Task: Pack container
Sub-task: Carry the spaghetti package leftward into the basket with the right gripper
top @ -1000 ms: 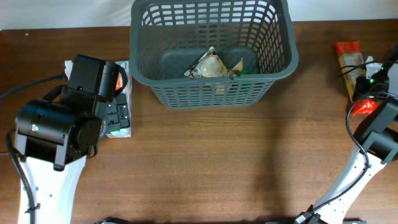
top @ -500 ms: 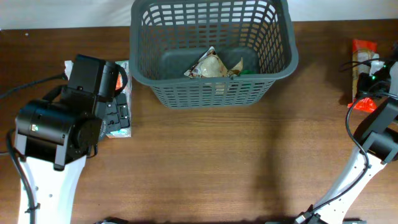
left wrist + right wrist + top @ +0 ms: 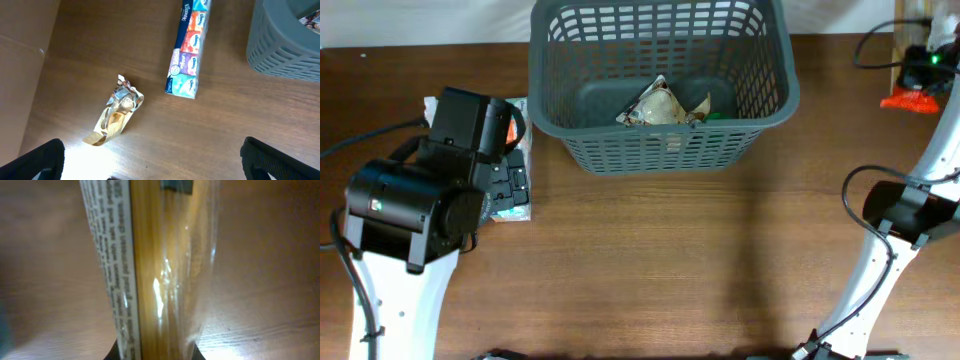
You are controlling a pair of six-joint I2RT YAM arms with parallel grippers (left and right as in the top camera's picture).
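My right gripper moves to the left in the overhead view next, down over the wrapper in the basket (image 3: 660,90), turning because the packet points across its length.
The dark grey lattice basket (image 3: 660,90) stands at the back middle of the table, with a crumpled gold wrapper (image 3: 660,105) and something green inside. Its corner shows in the left wrist view (image 3: 292,45). My left gripper (image 3: 160,162) is open and empty, hovering over the table near a Kleenex tissue pack (image 3: 187,55) and a crumpled gold wrapper (image 3: 117,112). My right gripper (image 3: 155,355) is shut on a clear packet of spaghetti (image 3: 160,265) and holds it off the table. In the overhead view the packet (image 3: 908,95) is at the far right back, to the right of the basket.
The tissue pack (image 3: 515,205) lies left of the basket, partly under my left arm (image 3: 430,200). The right arm's base stands at the front edge, right of the middle, and its cable runs along the arm. A pale wall runs along the table's back edge.
My right gripper has lifted the spaghetti packet off the table and carried it toward the back right corner. The left arm has not moved.
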